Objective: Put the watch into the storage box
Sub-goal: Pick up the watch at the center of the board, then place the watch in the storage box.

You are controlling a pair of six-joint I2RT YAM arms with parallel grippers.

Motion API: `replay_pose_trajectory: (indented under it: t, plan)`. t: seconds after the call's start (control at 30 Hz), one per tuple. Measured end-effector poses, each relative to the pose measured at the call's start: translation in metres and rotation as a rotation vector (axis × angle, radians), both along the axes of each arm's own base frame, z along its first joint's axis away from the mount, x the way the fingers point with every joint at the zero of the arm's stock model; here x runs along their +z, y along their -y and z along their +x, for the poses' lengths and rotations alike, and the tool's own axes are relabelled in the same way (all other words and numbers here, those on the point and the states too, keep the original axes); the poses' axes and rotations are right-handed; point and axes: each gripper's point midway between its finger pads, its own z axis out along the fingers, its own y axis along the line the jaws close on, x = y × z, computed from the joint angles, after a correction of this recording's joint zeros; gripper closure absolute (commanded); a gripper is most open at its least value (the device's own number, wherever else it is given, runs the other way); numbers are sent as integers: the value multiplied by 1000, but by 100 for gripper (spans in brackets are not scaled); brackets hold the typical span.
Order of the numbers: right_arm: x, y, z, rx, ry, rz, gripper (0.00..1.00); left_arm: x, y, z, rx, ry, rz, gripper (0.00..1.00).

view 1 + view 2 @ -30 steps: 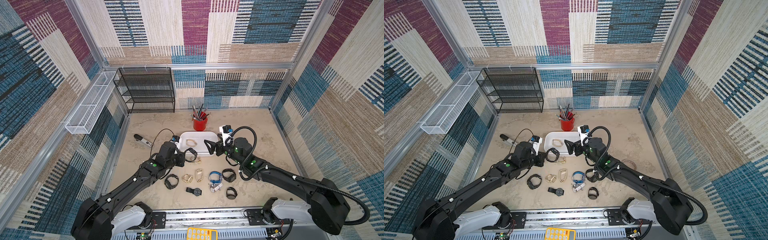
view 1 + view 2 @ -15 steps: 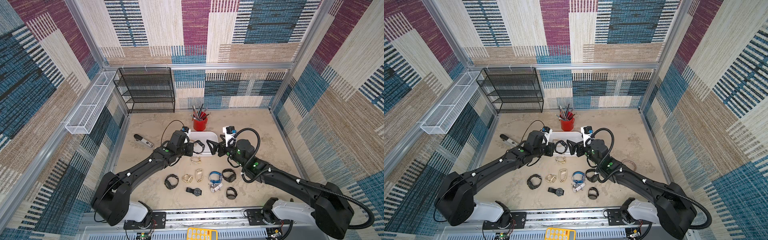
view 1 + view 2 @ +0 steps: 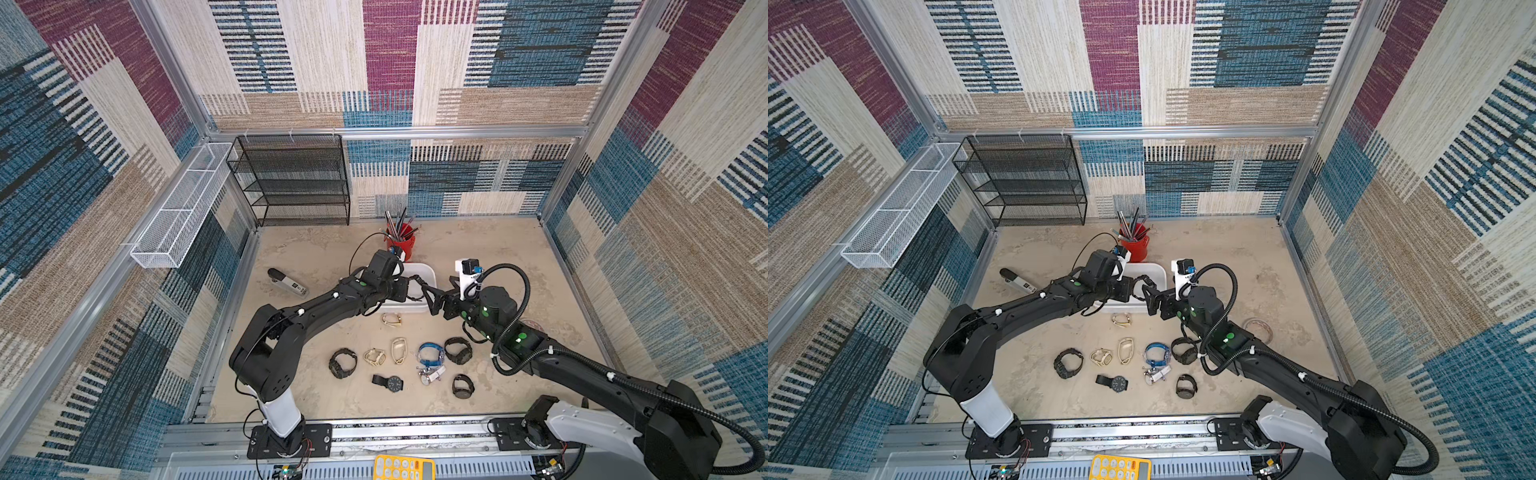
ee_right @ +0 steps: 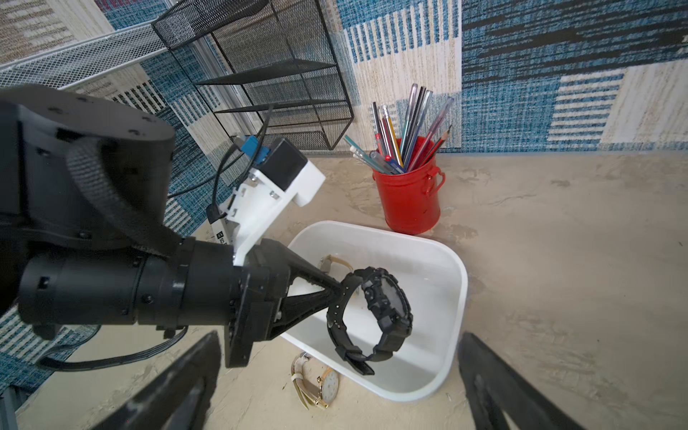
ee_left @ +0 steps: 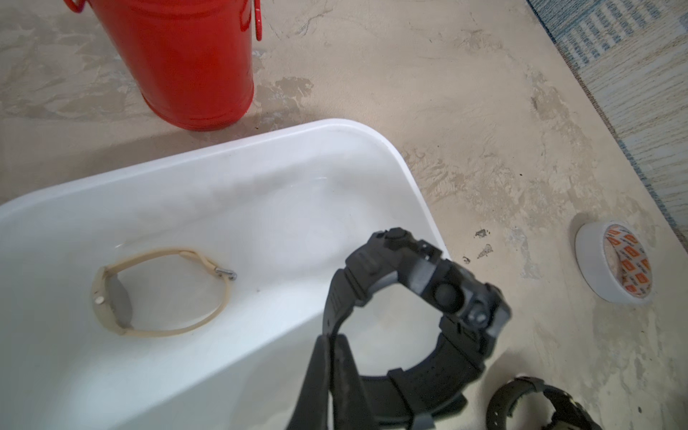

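Observation:
My left gripper will move down and outward into the box (image 5: 372,130) next and let go of the black watch's strap. The box's bare bottom by its far corner (image 5: 327,223) is below and outward of my gripper.
My left gripper (image 5: 331,340) is shut on the strap of a chunky black watch (image 5: 420,268). The watch (image 4: 387,305) hangs over the near right part of the white storage box (image 4: 461,283), above its floor. A tan-strapped watch (image 5: 160,290) lies inside the box (image 5: 372,130). In both top views the left gripper (image 3: 409,286) reaches across the box (image 3: 424,270) from the left. My right gripper (image 3: 430,297) faces it at the box's right end. Its jaws stand wide open and empty, just short of the hanging watch.
A gold-cased watch (image 4: 320,387) lies on the table against the box's near wall. Several more watches (image 3: 399,365) are spread nearer the front. A red pen cup (image 3: 401,245) stands right behind the box. A tape roll (image 5: 614,268) lies to the right, with a black mesh shelf (image 3: 291,178) at the back.
My left arm has carried the black watch from the box's near left side to over the box. The right gripper stayed open and shifted slightly away from the box, to the right and front.

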Motion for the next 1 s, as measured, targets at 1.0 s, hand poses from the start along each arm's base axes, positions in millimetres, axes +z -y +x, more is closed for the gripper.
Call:
replay_pose_trajectory:
  t: [1.0]
  plan:
    - [-10,8,-1,-30,-22,-23,0,-58,23,45,24,-44,113,100]
